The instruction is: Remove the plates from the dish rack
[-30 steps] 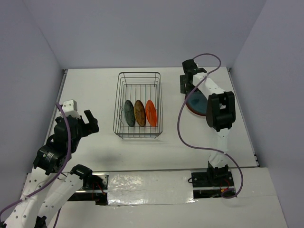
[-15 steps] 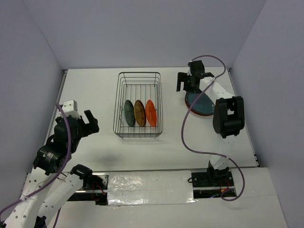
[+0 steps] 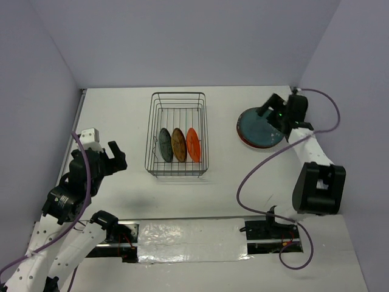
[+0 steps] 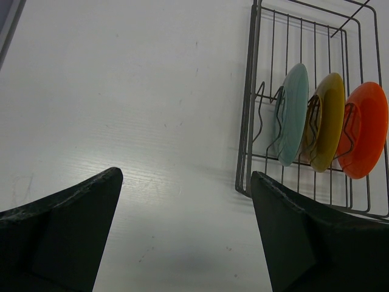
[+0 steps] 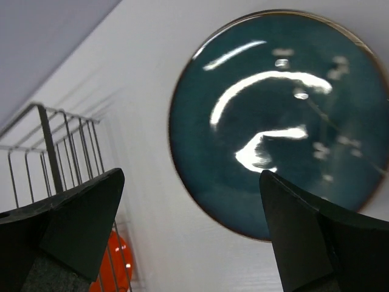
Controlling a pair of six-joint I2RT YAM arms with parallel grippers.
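Note:
I need to move my right gripper across to the left in the top view, to the orange plate, the rack's nearest, and lower it astride the orange plate's upper rim (image 3: 193, 145) (image 5: 117, 261).
The dark wire dish rack (image 3: 176, 97) stands mid-table and holds three small plates on edge: a teal one (image 3: 165, 145), a yellow-brown one (image 3: 179, 145) and an orange one (image 3: 193, 144). A large teal-blue plate (image 3: 260, 127) lies flat on the table to the right, with a red rim showing under its near edge. My right gripper (image 3: 270, 111) is open and empty above this plate's far right side; the plate fills only the right part of the right wrist view (image 5: 279, 121). My left gripper (image 3: 115, 158) is open and empty, left of the rack. The left wrist view shows the rack (image 4: 248, 121) and its plates (image 4: 325, 121).
The table's back edge meets grey walls on three sides. The right arm's cable (image 3: 249, 176) loops over the table in front of the large plate. The right wrist view shows the rack's corner (image 5: 51, 143) and the orange plate (image 5: 112, 267) at the left.
My right arm has swung from the large plate's far left side to its far right, its forearm now lying along the table's right side. The left arm and the rack's plates have not moved.

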